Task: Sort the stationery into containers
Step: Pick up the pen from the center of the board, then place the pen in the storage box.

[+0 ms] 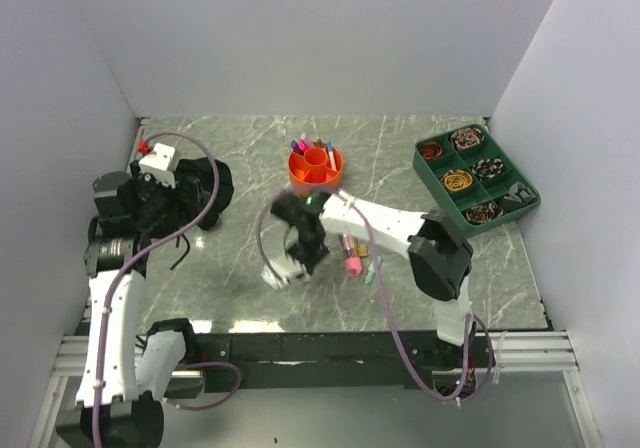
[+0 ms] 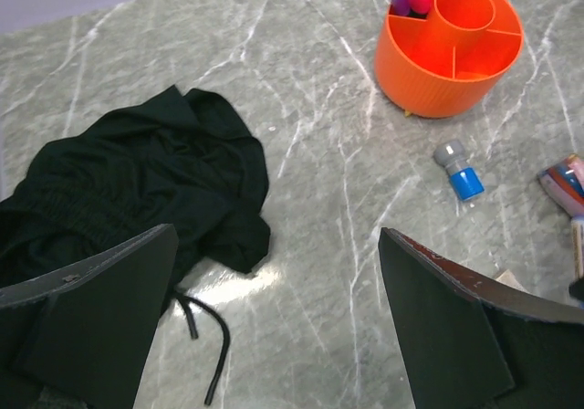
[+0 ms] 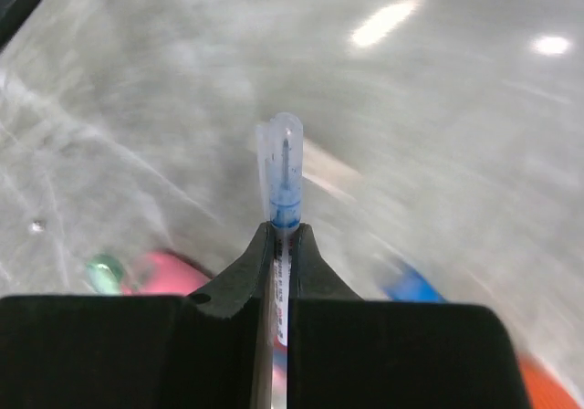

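Observation:
The robot's right gripper should next lift outward, turn the clear pen and lower it into the holder's section that faces the green tray, since pens already stand in the orange holder (image 1: 315, 168).
My right gripper (image 3: 281, 231) is shut on a thin pen (image 3: 281, 176) with a clear cap and a blue tip, which sticks out past the fingertips. In the top view that gripper (image 1: 297, 260) hangs over the table's middle, below the round orange holder (image 1: 315, 168), which has several pens standing in it. A pink marker (image 1: 351, 255) and a teal piece (image 1: 370, 268) lie just right of it. My left gripper (image 2: 274, 318) stands wide open over bare table with nothing between its fingers. A small blue and grey item (image 2: 459, 172) lies in front of the holder (image 2: 452, 67).
A black cloth bundle (image 2: 137, 190) with a loose cord lies at the left, close to my left gripper. A dark green compartment tray (image 1: 475, 178) sits at the back right. More markers (image 2: 566, 185) lie at the right edge of the left wrist view.

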### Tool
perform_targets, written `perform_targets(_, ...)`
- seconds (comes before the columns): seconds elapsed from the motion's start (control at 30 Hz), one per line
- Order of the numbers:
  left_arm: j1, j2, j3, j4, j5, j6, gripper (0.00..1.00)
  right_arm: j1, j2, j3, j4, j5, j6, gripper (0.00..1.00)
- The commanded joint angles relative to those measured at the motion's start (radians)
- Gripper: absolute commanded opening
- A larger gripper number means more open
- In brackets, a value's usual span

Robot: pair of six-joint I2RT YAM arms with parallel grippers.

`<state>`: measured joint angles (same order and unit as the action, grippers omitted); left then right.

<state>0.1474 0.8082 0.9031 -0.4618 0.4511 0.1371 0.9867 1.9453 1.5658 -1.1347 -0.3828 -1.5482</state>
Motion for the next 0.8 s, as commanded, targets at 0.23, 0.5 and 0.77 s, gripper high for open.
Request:
perform_targets(0.23,0.0,0.36,0.172,0.167,0.043,-0.257,0.99,-0.428,-0.061,0.404,0.554,-0.533,1.081,0.0)
perform_targets(0.5,-0.025,0.571,0.325,0.144,-0.065,-0.186,1.0,-0.56,-0.08,0.163,1.133,-0.453,1.392,0.0)
perform_targets(0.77,-0.078,0.703,0.43,0.115,-0.08,-0.084,1.0,-0.631,-0.022,0.106,1.285,-0.404,1.433,0.0)
